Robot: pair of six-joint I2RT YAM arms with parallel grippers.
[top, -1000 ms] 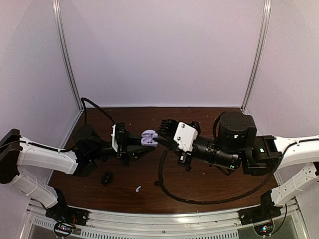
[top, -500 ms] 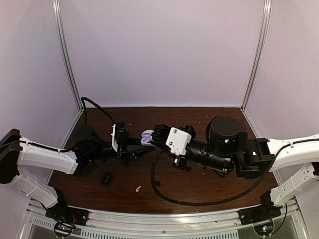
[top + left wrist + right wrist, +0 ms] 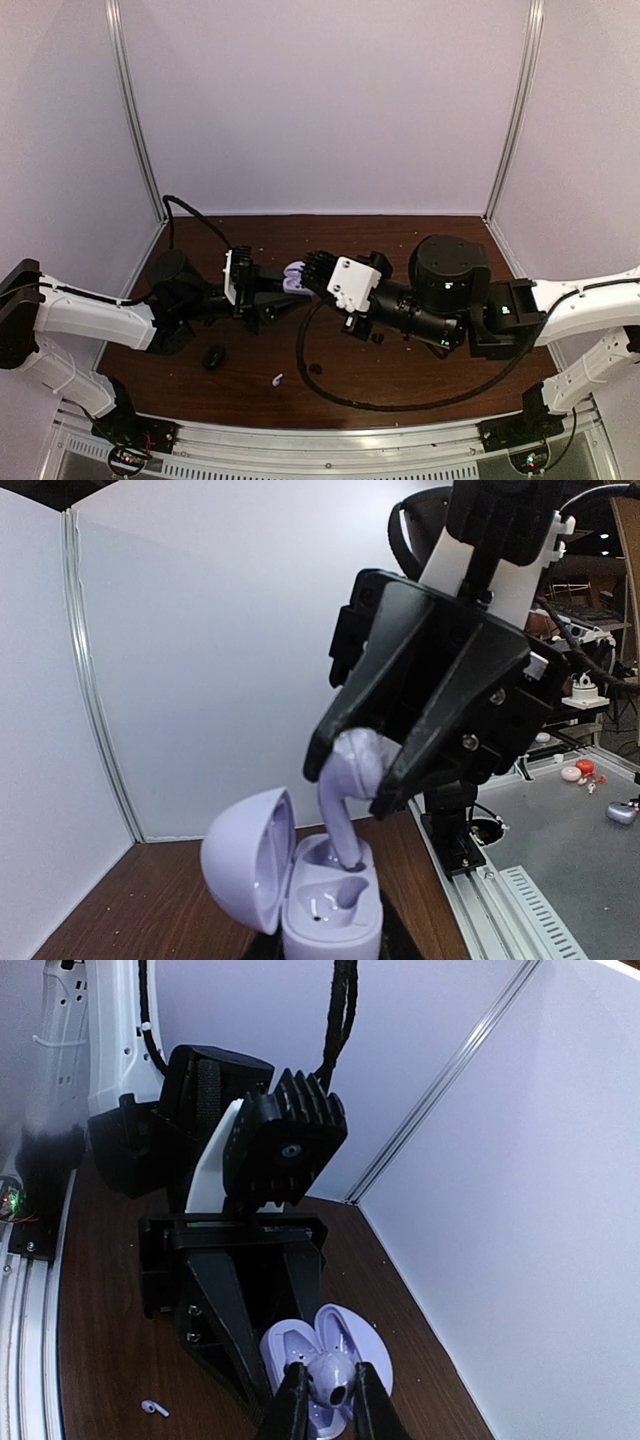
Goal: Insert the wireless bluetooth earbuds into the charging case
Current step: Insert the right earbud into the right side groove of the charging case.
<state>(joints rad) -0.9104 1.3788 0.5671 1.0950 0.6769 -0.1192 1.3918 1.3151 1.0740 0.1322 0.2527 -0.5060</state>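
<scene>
Next, my right gripper first moves down toward the open case [image 3: 296, 277], to get the lavender earbud's stem deeper into the far slot.
My left gripper [image 3: 283, 288] is shut on an open lavender charging case [image 3: 296, 277] and holds it above the table, lid [image 3: 248, 855] swung to the left. My right gripper [image 3: 313, 272] is shut on a lavender earbud [image 3: 348, 780]. The earbud's stem tip sits in the case's far slot [image 3: 345, 858]; the near slot [image 3: 335, 898] is empty. In the right wrist view the earbud [image 3: 332, 1375] is pinched between my fingers right over the case [image 3: 290, 1345]. A small white earbud [image 3: 277, 380] lies loose on the table; it also shows in the right wrist view [image 3: 153, 1408].
A black rounded object [image 3: 213, 357] lies on the brown table [image 3: 420, 380] near the left arm. A black cable [image 3: 330, 390] loops across the table under the right arm. Small black bits [image 3: 378, 338] lie beside it. White walls enclose the table on three sides.
My right gripper has moved left with the lavender earbud, up to the case held by the left gripper. The left arm has stayed still.
</scene>
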